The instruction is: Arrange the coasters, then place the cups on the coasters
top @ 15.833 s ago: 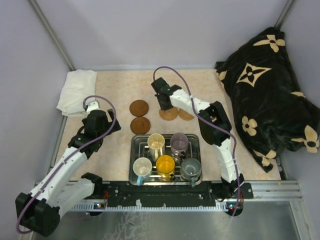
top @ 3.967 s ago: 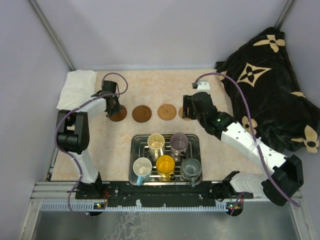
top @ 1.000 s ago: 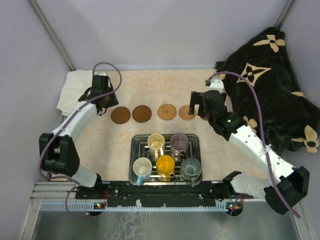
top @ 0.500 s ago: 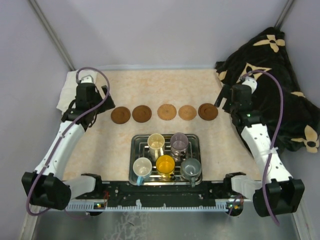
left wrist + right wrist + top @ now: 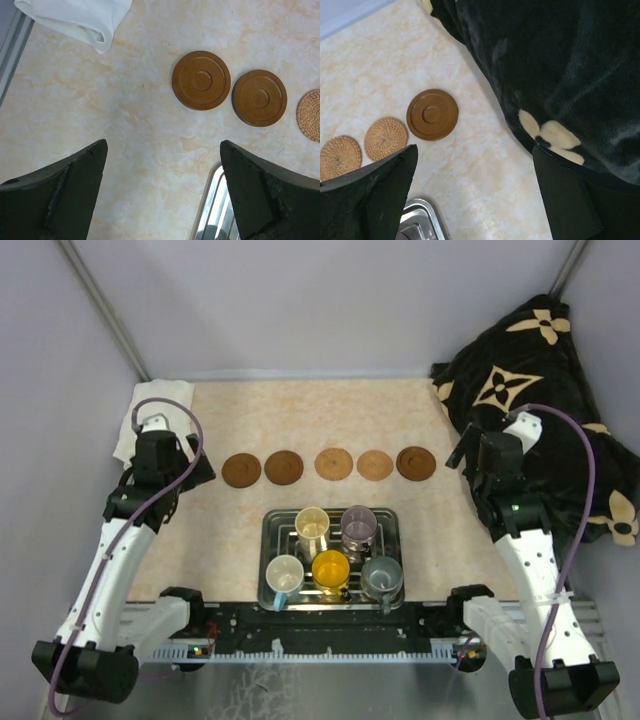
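The robot will move its right gripper back and down toward the tray [image 5: 268,550], onto the pale purple cup's rim [image 5: 375,524] opposite the cream cup, because that side of the pale purple cup is clear.
Several round coasters lie in a row across the table: dark brown coasters [image 5: 241,470] [image 5: 284,467], tan woven ones [image 5: 333,463] [image 5: 375,464], and a dark one [image 5: 416,462] at the right end. Several cups stand in the steel tray [image 5: 268,550]: cream [image 5: 312,525], pale purple [image 5: 359,524], light blue [image 5: 284,575], yellow-orange [image 5: 331,569], grey [image 5: 382,577]. My left gripper [image 5: 162,145] hangs open and empty left of the row, the two dark coasters [image 5: 201,80] [image 5: 259,97] ahead of it. My right gripper [image 5: 474,148] is open and empty, right of the end coaster [image 5: 432,114].
A folded white cloth [image 5: 150,420] lies at the back left corner. A black blanket with cream flowers [image 5: 540,410] fills the right side, close to the right arm. The tray's corner [image 5: 417,220] shows near my right fingers. Grey walls stand on three sides.
Both arms have drawn back from the coaster row, outward and toward their bases. The right end coaster, covered by the right gripper a second ago, now lies free. The left jaws have stayed open.
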